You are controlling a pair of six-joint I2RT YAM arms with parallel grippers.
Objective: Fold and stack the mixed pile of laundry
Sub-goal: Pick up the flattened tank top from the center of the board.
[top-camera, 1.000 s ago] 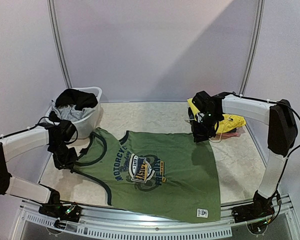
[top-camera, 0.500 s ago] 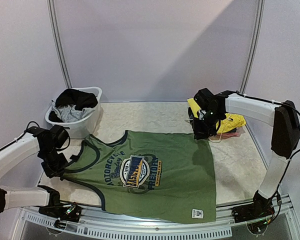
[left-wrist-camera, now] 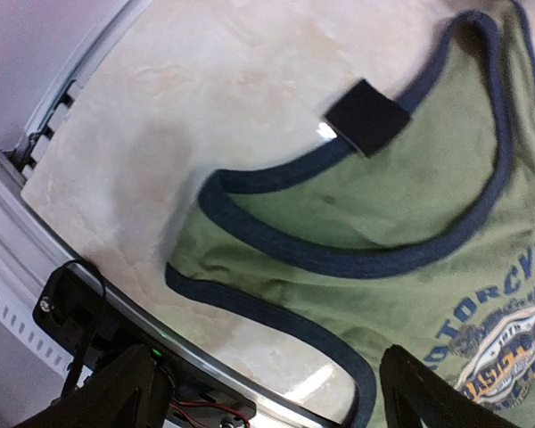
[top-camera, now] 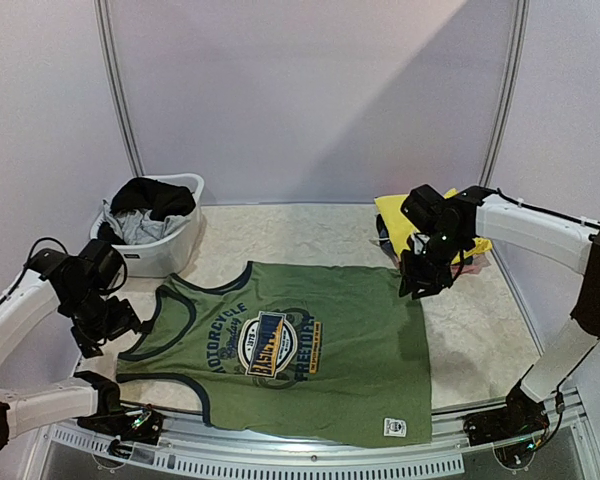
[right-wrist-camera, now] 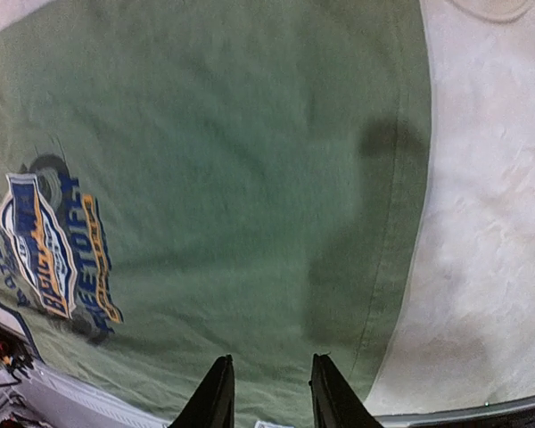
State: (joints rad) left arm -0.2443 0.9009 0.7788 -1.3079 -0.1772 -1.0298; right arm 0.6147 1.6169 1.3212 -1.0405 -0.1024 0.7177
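Observation:
My left gripper will next move down and to the right in the top view onto the armhole's near corner (top-camera: 208, 421), because that corner is below it by the front bar.
An olive-green sleeveless shirt (top-camera: 310, 350) with navy trim and a chest graphic lies spread flat on the table, neck to the left and hem to the right. My left gripper (top-camera: 105, 322) hovers at its shoulder strap, and the left wrist view shows it open wide (left-wrist-camera: 267, 401) over the strap (left-wrist-camera: 276, 259), holding nothing. My right gripper (top-camera: 413, 288) is above the far hem corner. In the right wrist view it is open (right-wrist-camera: 269, 397), with only the shirt (right-wrist-camera: 232, 160) lying below the gap. A yellow garment (top-camera: 390, 212) lies behind the right arm. Black and grey pieces (top-camera: 148, 205) fill the tub.
The white plastic tub (top-camera: 180, 245) stands at the back left, just beyond the shirt's neck. The table's front rail (top-camera: 280, 452) runs close under the shirt's near edge. Bare marbled tabletop (top-camera: 480, 330) shows to the right of the hem.
Both grippers have opened and let go of the shirt, which now lies flatter and further left. The left arm has drawn back left; the right arm has shifted right and nearer.

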